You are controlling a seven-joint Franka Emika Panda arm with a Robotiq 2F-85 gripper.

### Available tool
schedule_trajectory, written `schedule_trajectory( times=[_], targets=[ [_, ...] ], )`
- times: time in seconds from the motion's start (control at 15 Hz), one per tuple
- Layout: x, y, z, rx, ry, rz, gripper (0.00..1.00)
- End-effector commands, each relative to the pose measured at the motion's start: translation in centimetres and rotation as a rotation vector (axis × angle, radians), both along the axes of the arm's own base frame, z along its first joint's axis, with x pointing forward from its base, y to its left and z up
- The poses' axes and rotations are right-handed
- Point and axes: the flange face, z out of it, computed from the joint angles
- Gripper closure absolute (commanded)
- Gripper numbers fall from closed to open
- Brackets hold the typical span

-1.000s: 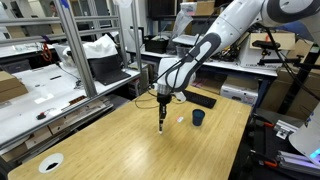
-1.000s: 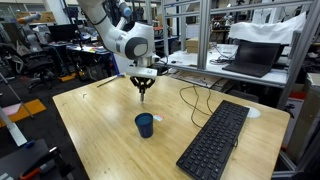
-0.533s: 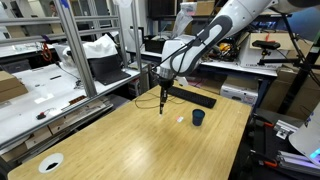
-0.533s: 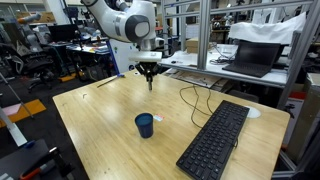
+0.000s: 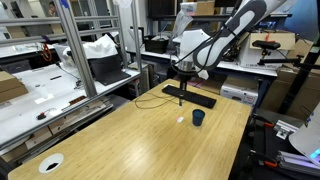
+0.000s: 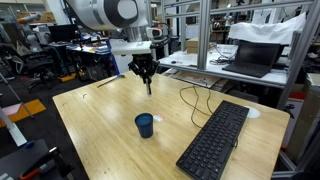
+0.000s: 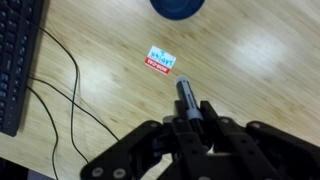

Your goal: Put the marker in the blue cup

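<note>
The marker should go across over the blue cup's open top next, in my gripper.
My gripper is shut on the marker, a dark stick that points out from between the fingers. In both exterior views the gripper hangs well above the wooden table with the marker pointing down. The blue cup stands upright on the table, below and off to one side of the gripper. In the wrist view only the cup's rim shows at the top edge.
A black keyboard lies on the table with a black cable looping near it. A small red and white label lies by the cup. A white disc sits at a table corner. Shelving and monitors stand behind.
The gripper with the marker has risen and moved across the table toward the cup side. The cup has not moved.
</note>
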Motion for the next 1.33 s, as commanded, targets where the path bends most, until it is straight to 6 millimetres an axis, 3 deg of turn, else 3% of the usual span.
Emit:
schedule_trajectory(
  times=[0.0,0.27,0.53,1.27],
  targets=[
    [-4.1,-1.8,1.4,-0.023,0.005,-0.084,0.95],
    [-7.6,-3.7,0.6,-0.021,0.033,-0.156,0.95],
    [-9.5,-5.0,-1.5,-0.024,0.065,-0.177,0.95],
    [-8.3,-5.4,-4.5,0.008,0.017,-0.168,0.95]
  ],
)
